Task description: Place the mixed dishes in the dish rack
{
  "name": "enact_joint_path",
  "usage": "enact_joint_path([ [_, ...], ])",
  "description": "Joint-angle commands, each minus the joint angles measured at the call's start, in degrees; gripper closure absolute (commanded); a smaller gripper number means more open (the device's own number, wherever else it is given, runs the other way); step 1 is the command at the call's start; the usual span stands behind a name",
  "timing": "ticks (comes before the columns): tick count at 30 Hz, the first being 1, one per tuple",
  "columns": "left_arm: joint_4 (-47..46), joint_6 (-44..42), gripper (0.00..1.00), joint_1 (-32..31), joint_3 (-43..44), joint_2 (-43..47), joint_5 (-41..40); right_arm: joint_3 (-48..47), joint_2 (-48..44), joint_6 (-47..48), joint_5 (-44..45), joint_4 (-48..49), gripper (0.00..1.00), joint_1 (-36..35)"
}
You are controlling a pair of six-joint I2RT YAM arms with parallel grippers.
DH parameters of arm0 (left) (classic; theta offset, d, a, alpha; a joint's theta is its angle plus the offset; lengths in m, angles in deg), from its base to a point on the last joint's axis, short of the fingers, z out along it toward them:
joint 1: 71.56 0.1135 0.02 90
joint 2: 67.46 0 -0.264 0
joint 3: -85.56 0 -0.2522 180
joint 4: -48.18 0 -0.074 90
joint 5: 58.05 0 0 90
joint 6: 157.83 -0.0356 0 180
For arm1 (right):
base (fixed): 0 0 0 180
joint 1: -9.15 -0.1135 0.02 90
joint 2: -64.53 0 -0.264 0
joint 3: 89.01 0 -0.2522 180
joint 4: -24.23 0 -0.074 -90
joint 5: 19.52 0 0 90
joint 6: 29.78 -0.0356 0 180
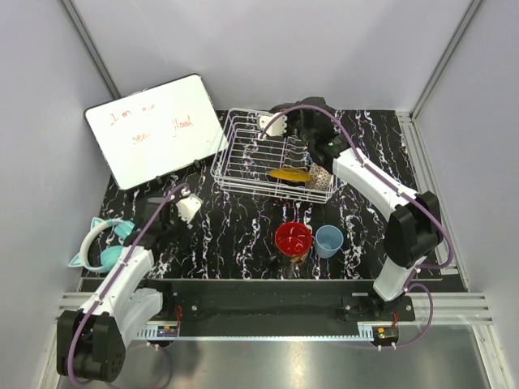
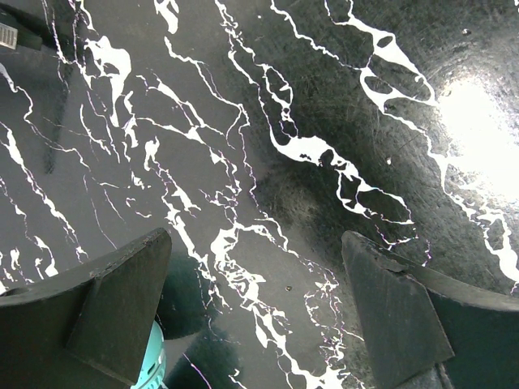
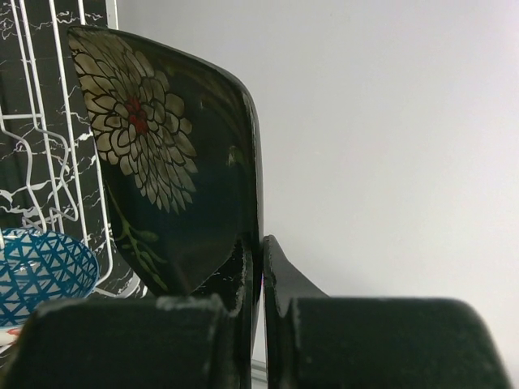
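The rack is empty beside the blue patterned bowl. My right gripper should next lower the upright floral dish among the rack wires [image 1: 294, 148] there to release it.
The white wire dish rack [image 1: 243, 154] stands at the back centre of the table. My right gripper [image 3: 261, 247] reaches over the rack's far right part and is shut on the rim of a black floral dish [image 3: 162, 162], held upright on edge. Rack wires [image 3: 49, 121] show behind the dish. A yellow-and-dark plate [image 1: 290, 174] and a blue patterned bowl [image 3: 40, 271] lie in the rack. In front of the rack, on the table, stand a red bowl [image 1: 293, 237] and a pale blue cup [image 1: 328, 241]. My left gripper [image 2: 259, 275] hangs open over bare tabletop at the left, holding nothing.
A white writing board [image 1: 154, 130] leans at the back left beside the rack. Teal cat-ear headphones [image 1: 105, 247] lie at the left edge, close to my left arm; a bit of them [image 2: 150, 369] shows by my left finger. Grey walls enclose the table.
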Motion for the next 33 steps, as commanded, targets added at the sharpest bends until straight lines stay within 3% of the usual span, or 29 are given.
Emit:
enact_joint_path([
  [1, -2.2, -0.38, 0.08, 0.13, -0.21, 0.8, -0.6, -2.61, -2.47, 0.81, 1.57, 10.79, 1.0, 0.46],
  [33, -1.59, 0.77, 0.09, 0.39, 0.84, 0.36, -0.69, 0.12, 6.31, -5.25, -3.09, 14.48, 1.0, 5.12],
])
